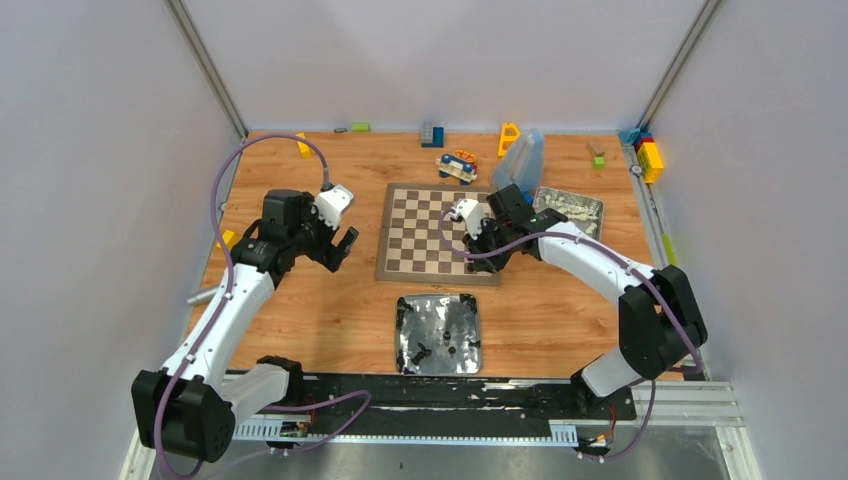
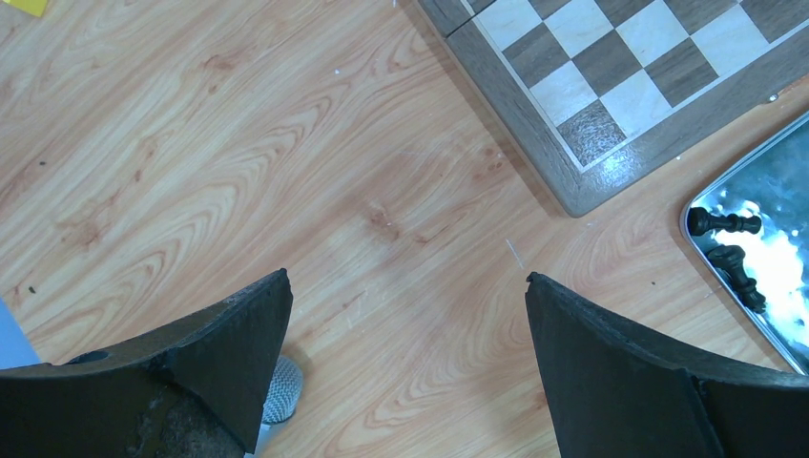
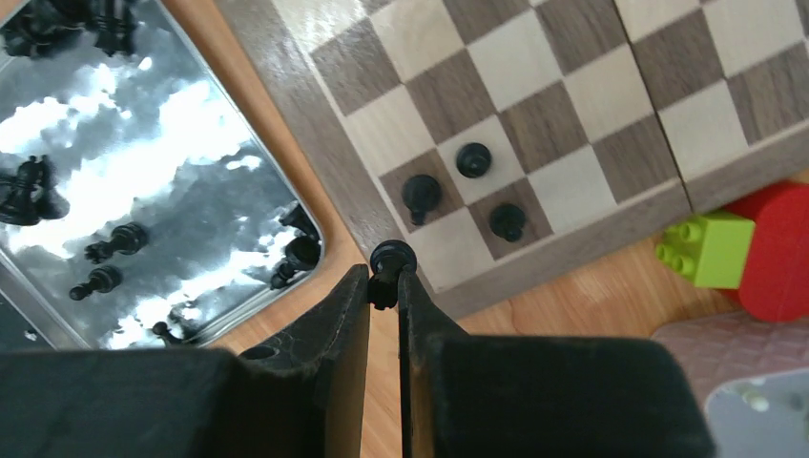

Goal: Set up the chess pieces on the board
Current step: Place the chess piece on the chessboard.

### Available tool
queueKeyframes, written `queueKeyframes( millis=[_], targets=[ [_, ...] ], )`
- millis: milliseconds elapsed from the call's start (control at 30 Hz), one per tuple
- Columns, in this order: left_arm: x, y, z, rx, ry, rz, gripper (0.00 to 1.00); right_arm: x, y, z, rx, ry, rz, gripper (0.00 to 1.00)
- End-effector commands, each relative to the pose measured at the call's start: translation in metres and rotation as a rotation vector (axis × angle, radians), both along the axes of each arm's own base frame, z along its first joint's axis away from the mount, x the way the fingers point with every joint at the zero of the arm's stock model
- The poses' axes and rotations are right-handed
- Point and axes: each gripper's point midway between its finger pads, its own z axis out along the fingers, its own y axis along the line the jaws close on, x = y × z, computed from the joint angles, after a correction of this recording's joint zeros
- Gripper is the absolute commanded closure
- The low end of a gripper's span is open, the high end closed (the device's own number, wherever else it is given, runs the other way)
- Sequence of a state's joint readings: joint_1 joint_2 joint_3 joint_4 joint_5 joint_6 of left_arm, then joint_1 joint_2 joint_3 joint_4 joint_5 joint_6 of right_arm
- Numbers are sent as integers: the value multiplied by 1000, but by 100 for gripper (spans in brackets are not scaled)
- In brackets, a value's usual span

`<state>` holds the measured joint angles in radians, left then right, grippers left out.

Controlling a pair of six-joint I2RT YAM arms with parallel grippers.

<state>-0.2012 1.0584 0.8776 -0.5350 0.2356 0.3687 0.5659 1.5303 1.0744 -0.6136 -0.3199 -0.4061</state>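
Note:
My right gripper needs to bring the small black chess piece down next and release it on the light corner square [image 3: 446, 248], which stands empty beside the placed pieces.
The board [image 1: 440, 232] lies mid-table. My right gripper [image 1: 482, 242] hovers over its right side. In the right wrist view this gripper [image 3: 383, 281] is shut on a small black chess piece [image 3: 391, 260], pinched at the fingertips just above the board's brown border [image 3: 496, 277]. Three black chess pieces [image 3: 421, 194] [image 3: 473, 159] [image 3: 507, 220] stand on squares near that corner. My left gripper [image 1: 345, 245] [image 2: 408, 281] is open over bare wood left of the board [image 2: 611, 86], holding nothing.
A silver tray [image 1: 402, 335] with several loose black pieces [image 3: 119, 239] lies in front of the board, its corner also in the left wrist view [image 2: 773, 181]. A second tray [image 1: 570, 208] sits right of the board. A green block [image 3: 711, 248] and a red block [image 3: 777, 248] lie near the board's edge; toy blocks line the table's far edge.

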Motion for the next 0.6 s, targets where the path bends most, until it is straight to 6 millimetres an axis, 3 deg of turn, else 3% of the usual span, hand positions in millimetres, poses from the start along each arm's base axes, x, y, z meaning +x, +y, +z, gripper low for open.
queueKeyframes(
  millis=[0, 333, 567],
  targets=[
    [5, -4, 10, -25, -33, -13, 0, 15, -15, 9, -12, -33, -36, 96],
    [5, -4, 10, -24, -30, -16, 0, 31, -23, -19, -65, 10, -79, 95],
    [5, -5, 8, -24, -26, -19, 0, 38, -22, -22, -66, 9, -88, 94]
  ],
)
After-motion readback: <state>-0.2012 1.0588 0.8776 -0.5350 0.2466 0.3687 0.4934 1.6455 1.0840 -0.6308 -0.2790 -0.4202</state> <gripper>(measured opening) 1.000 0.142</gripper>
